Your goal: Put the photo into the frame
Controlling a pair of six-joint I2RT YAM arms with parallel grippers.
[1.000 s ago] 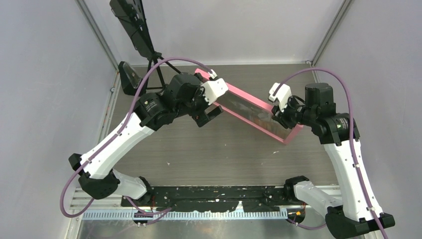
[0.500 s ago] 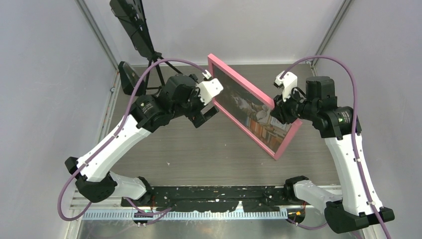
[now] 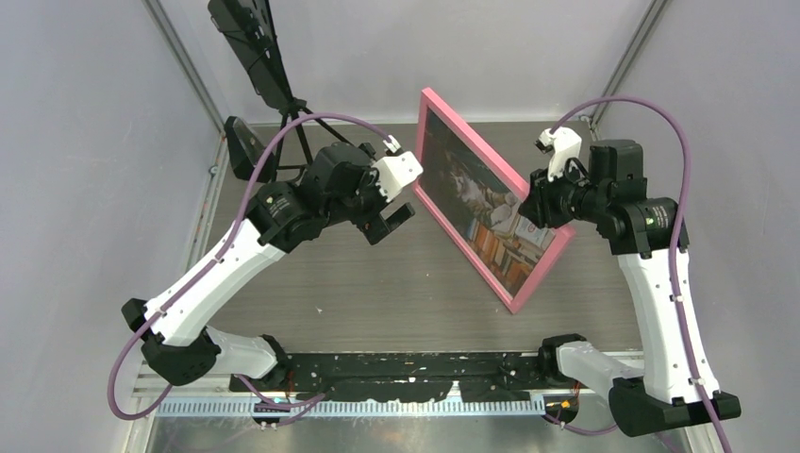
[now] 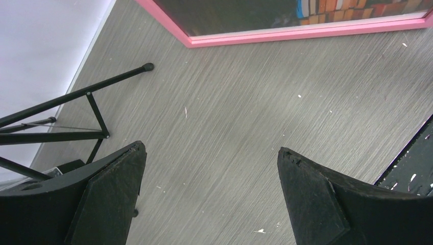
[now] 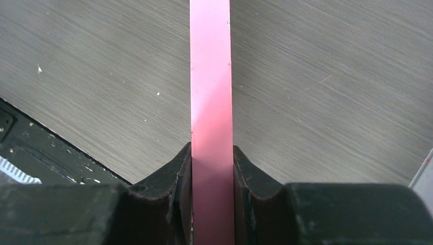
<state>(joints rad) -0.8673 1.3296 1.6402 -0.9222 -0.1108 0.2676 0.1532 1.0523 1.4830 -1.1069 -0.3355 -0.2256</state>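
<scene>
My right gripper lowers and tilts the steep frame flat onto the bare tabletop below next, then releases the frame's bar, as the photo (image 3: pixel 481 212) sits inside.
The pink frame (image 3: pixel 543 271) stands tipped up steeply over the table, its lower corner near the wood. The photo (image 3: pixel 481 212) of a cat and colourful books shows inside it, facing the left arm. My right gripper (image 3: pixel 540 212) is shut on the frame's right rail; in the right wrist view the pink rail (image 5: pixel 210 76) runs straight up between the pads of that gripper (image 5: pixel 212 158). My left gripper (image 3: pixel 408 196) hangs open just left of the frame, not touching it. In the left wrist view its fingers (image 4: pixel 210 153) are wide apart over bare table, with the frame's corner (image 4: pixel 286 35) and photo (image 4: pixel 255 13) beyond.
A black tripod (image 3: pixel 302 123) carrying a dark device (image 3: pixel 247 42) stands at the back left, its legs (image 4: pixel 76 109) close to my left gripper. A black strip (image 3: pixel 406 373) runs along the near table edge. Grey walls close in both sides and the back.
My right gripper has risen and turned, swinging the frame from nearly edge-on to more face-on to the top camera, so the photo now shows. The left gripper stayed open and barely moved.
</scene>
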